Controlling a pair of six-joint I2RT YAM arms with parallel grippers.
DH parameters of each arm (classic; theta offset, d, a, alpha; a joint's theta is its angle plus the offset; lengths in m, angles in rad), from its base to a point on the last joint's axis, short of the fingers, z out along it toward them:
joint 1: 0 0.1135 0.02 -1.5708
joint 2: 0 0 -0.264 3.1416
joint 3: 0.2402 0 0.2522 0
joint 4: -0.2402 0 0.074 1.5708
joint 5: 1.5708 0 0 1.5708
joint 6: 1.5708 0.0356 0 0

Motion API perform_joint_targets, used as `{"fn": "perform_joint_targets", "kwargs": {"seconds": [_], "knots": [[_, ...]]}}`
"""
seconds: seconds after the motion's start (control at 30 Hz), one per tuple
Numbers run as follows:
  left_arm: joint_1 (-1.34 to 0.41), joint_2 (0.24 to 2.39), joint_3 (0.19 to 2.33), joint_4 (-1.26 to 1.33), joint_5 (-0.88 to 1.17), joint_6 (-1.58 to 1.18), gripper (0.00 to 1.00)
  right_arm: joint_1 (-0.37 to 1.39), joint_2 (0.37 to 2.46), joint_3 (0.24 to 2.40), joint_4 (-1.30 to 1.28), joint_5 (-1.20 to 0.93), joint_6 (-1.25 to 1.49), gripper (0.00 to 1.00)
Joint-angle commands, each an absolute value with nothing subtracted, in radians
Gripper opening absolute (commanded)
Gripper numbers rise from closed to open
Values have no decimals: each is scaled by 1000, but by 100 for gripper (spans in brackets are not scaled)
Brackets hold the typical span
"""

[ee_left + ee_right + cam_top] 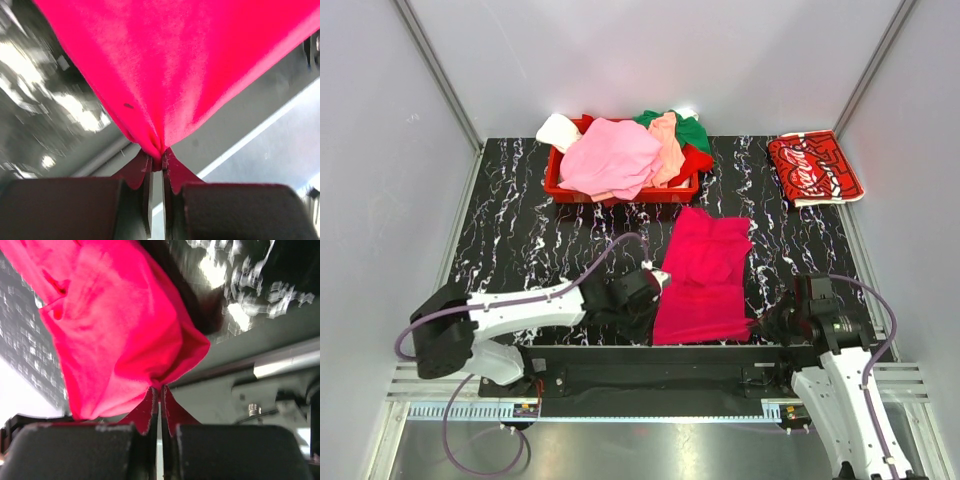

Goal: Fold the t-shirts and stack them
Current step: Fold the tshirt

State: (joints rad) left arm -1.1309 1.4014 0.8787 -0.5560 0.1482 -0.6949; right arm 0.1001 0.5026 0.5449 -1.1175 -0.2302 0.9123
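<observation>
I should next swing my left gripper up and outward, bring it down at the t-shirt's far end point(690, 219) and let go, because the magenta t-shirt point(705, 275) is still stretched out long with both its near corners pinched.
A plain magenta t-shirt point(705, 275) lies on the black marbled table near its front edge, folded into a narrow shape. My left gripper point(658, 290) is shut on its near left corner, and the magenta cloth point(165, 65) is pinched at the fingertips. My right gripper point(767, 325) is shut on the shirt's near right corner, where the cloth point(115, 335) bunches into the tips. A folded red t-shirt with white Coca-Cola script point(813, 167) lies at the back right. Pink point(612, 157), peach point(668, 148), green point(692, 130) and white point(558, 131) tees are heaped in the basket.
The red plastic basket point(560, 186) stands at the back centre-left of the table point(530, 250). Grey walls close in the left, right and back. A metal rail point(650, 360) runs along the table's near edge between the arm bases.
</observation>
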Motion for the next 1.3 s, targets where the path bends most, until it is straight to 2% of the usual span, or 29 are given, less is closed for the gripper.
{"fn": "perform_joint_targets", "kwargs": {"seconds": [0.0,0.2,0.3,0.47,0.7,1.03,1.27], "knots": [[-1210,1310,841,-635,118,-814,0,101,457,606,-1262,-326,854,0],[-1333,1238,863,-698,115,-911,0,101,353,667,-1446,-319,824,0],[-1341,1226,902,-754,118,-905,0,101,353,709,-1442,-337,833,0],[-1336,1285,1093,-908,57,-821,3,101,439,814,-1368,-347,825,0],[-1209,1342,1229,-1008,92,-684,1,101,581,954,-1302,-258,787,0],[-942,1423,1362,-1029,274,-491,3,101,679,894,-1143,-206,776,0],[-818,1554,1480,-1037,373,-405,3,101,854,908,-1006,-173,752,0]]}}
